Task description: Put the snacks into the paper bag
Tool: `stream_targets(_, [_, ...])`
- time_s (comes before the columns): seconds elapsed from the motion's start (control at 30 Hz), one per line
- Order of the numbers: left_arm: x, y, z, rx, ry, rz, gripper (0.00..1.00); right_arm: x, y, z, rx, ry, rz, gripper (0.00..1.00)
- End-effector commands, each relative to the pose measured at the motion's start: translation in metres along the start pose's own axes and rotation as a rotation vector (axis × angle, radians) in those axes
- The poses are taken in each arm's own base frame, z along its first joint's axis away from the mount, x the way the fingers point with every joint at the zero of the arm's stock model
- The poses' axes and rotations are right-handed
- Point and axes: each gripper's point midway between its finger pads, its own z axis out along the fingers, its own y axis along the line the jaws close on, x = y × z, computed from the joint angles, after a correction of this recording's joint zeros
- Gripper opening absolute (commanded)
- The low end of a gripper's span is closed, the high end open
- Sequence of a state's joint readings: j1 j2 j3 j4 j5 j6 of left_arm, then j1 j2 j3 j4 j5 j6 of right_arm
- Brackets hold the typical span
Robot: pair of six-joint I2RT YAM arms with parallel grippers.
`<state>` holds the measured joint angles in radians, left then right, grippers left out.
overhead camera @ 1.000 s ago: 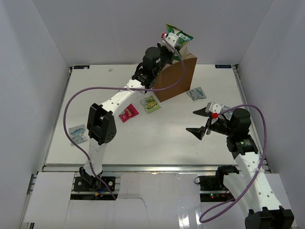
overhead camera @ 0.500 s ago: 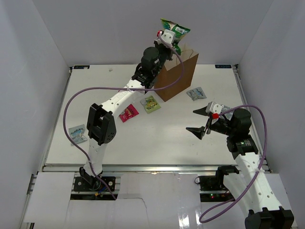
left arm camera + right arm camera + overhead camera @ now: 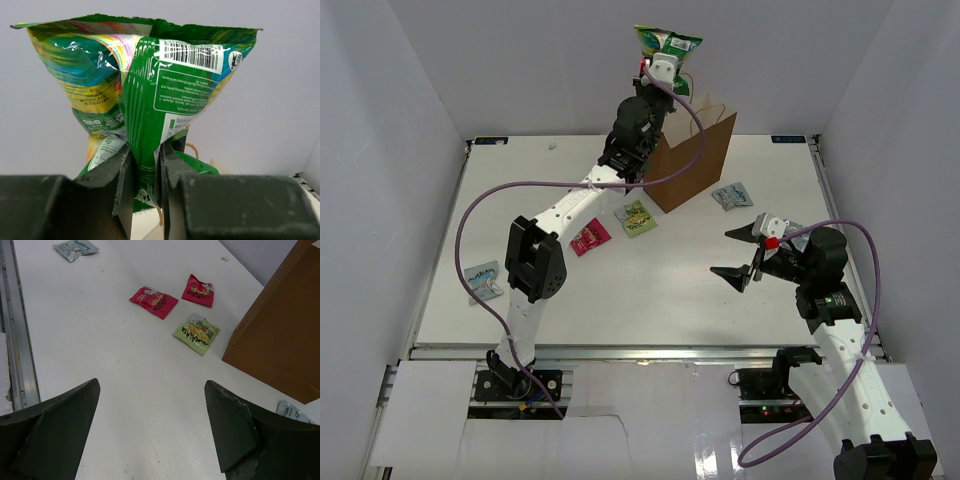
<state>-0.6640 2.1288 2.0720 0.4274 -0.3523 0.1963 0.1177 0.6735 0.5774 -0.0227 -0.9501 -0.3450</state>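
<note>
The left gripper shifts to the right in the top view next and lowers over the paper bag's opening (image 3: 698, 119), since the green packet hangs off-centre.
My left gripper (image 3: 664, 62) is shut on a green snack packet (image 3: 667, 40) and holds it high in the air, above and just left of the brown paper bag (image 3: 695, 165). The left wrist view shows the packet (image 3: 150, 85) pinched between the fingers (image 3: 123, 172), with a bag handle (image 3: 193, 148) behind. On the table lie a yellow-green packet (image 3: 637, 218), two red ones (image 3: 589, 237) and two pale blue ones (image 3: 482, 280) (image 3: 731, 195). My right gripper (image 3: 735, 252) hovers open and empty right of centre; its view shows two red packets (image 3: 154, 302) (image 3: 198, 290).
The white walls of the enclosure close in the table on the left, the right and the back. The left arm's purple cable (image 3: 480, 200) loops over the left half of the table. A metal rail (image 3: 17, 340) runs along the near edge.
The left gripper has lifted the green packet higher and a little to the left above the bag. The right arm has not moved.
</note>
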Motion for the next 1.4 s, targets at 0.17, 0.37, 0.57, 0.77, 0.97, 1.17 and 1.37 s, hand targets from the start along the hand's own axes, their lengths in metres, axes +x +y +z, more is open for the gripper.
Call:
stream_targets(0.17, [-0.015,-0.022,-0.001,-0.004,-0.067,0.06,0.0,-0.007,-0.003,0.0,0.002,-0.025,-0.031,0.91])
stream_targets(0.37, [0.007,-0.034,-0.007,0.016,-0.028,0.082,0.0,-0.007,-0.002,0.0,0.002,-0.024,-0.029,0.9])
stream_targets(0.57, [0.024,-0.047,-0.015,0.044,0.005,0.105,0.23,-0.007,-0.002,0.0,0.001,-0.025,-0.028,0.91])
stream_targets(0.77, [0.04,-0.045,-0.022,0.034,0.044,0.123,0.43,-0.007,-0.002,0.0,0.0,-0.027,-0.029,0.91])
stream_targets(0.97, [0.032,-0.043,-0.023,0.032,0.038,0.12,0.68,-0.007,-0.002,0.0,0.001,-0.026,-0.029,0.9])
stream_targets(1.17, [0.022,-0.042,-0.025,0.043,0.027,0.11,0.82,-0.006,-0.002,0.0,0.003,-0.023,-0.025,0.91])
stream_targets(1.37, [-0.026,-0.031,-0.035,0.057,-0.025,0.081,0.89,-0.004,-0.005,0.0,0.015,-0.016,-0.018,0.91])
